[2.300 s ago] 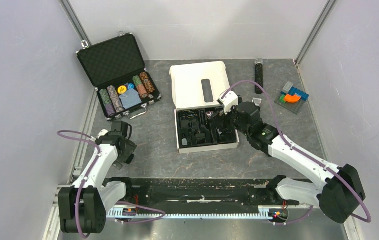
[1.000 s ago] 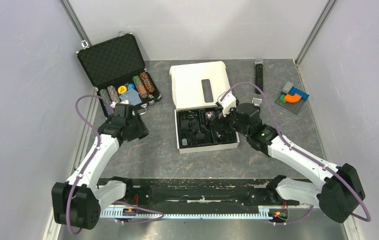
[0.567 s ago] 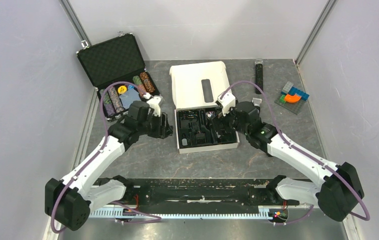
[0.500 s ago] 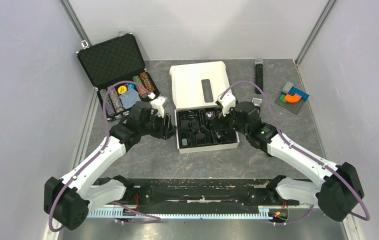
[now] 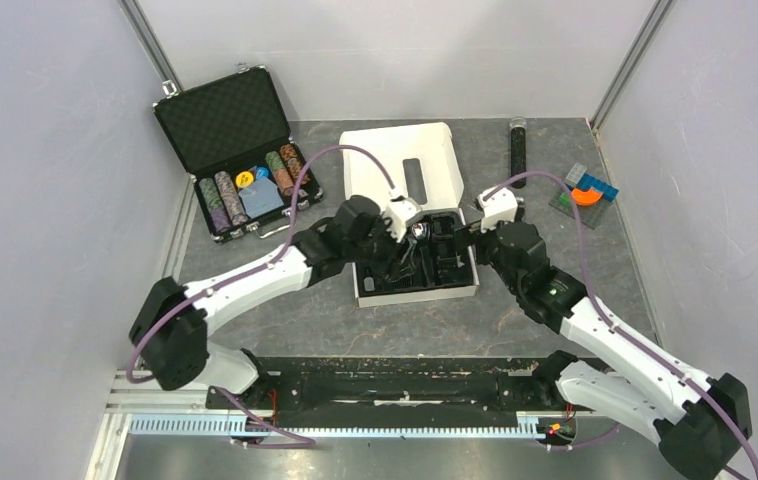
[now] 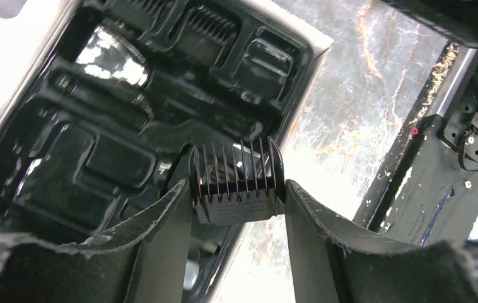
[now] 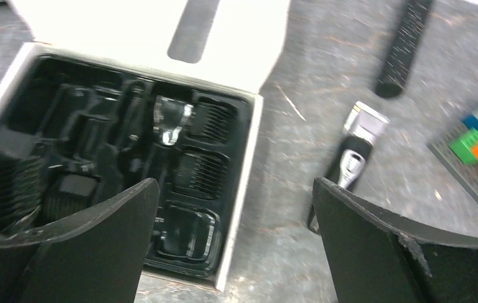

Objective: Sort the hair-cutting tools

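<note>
The tray's near corner slot (image 5: 456, 275) is empty, so my left gripper needs to turn next and then bring the comb attachment down into it, toward the right in the top view.
My left gripper (image 6: 236, 189) is shut on a small black comb attachment (image 6: 236, 180) and holds it just above the black tray (image 6: 85, 126) of the open white box (image 5: 415, 297). In the top view the left gripper (image 5: 407, 250) is over the tray's middle. My right gripper (image 7: 234, 189) is open and empty over the box's right rim; it also shows in the top view (image 5: 460, 240). Two more comb attachments (image 7: 212, 118) (image 7: 198, 172) sit in tray slots. The black-and-silver clipper (image 7: 356, 148) lies on the table right of the box.
The box's white lid (image 5: 385, 165) lies open behind the tray. A long thin black stick (image 5: 518, 150) lies at the back right. Coloured blocks (image 5: 587, 192) sit at the far right. An open black case of chip stacks (image 5: 245, 150) stands at the back left.
My left arm has swung from the table's left side rightward to over the tray. My right gripper has drawn back a little to the right, from the tray's right part to its right rim.
</note>
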You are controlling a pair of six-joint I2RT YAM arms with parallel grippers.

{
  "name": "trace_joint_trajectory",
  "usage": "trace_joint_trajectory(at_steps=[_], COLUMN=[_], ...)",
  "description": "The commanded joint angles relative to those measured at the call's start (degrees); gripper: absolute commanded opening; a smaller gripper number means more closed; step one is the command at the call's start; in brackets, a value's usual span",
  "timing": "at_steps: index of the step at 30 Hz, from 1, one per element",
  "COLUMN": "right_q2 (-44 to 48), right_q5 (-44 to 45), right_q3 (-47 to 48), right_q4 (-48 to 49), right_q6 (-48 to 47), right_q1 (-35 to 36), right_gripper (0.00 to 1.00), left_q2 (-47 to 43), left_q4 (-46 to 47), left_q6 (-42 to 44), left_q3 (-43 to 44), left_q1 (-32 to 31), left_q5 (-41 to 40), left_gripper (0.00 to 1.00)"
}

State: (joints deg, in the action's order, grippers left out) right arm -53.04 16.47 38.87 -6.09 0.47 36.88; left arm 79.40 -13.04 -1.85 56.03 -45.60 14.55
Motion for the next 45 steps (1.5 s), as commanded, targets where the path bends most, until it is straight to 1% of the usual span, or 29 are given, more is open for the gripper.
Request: trace_joint_trajectory(at_steps=[1,9,14,20,25,30,34,39,45], right_q2=[4.5,14.4,17.8,18.0,18.1,17.9,18.3,18.7,18.5], right_q5=[15.2,21.6,23.4,22.6,22.2,21.2,21.2,21.2,20.6], right_q3=[-4.4,-10.1,-11.3,-11.5,-11.2,-11.0,-10.9,-11.0,-11.1], right_q4=[1.1,1.2,1.9,1.8,1.8,1.7,1.3,1.1,1.1], right_q6=[4.6,7.4,6.4,5.9,5.2,5.2,4.7,4.6,4.7], right_q1=[-0.4,-0.3,-0.3,-0.3,-0.3,-0.3,-0.3,-0.3,-0.3], right_gripper=[0.95,0.95,0.95,0.95,0.95,0.96,0.96,0.96,0.96], left_q2=[6.3,18.3,23.9,28.1,30.9,33.5,34.8,36.3,37.4], left_q4=[7.2,7.1,5.7,2.8,-1.8,-5.2,-7.5,-11.0,-12.8], left_q6=[7.0,11.9,14.3,18.4,24.0,29.6,33.5,36.2,37.7], left_q3=[6.5,14.5,18.5,21.5,24.5,27.5,29.3,31.8,33.4], left_q1=[-3.1,-5.8,-6.7,-8.0,-9.1,-9.4,-9.4,-9.4,-9.5], left_q5=[3.9,9.0,9.3,8.9,6.9,8.0,7.1,7.0,5.8], left_gripper=[0.28,0.31,0.31,0.32,0.35,0.39,0.4,0.46,0.5])
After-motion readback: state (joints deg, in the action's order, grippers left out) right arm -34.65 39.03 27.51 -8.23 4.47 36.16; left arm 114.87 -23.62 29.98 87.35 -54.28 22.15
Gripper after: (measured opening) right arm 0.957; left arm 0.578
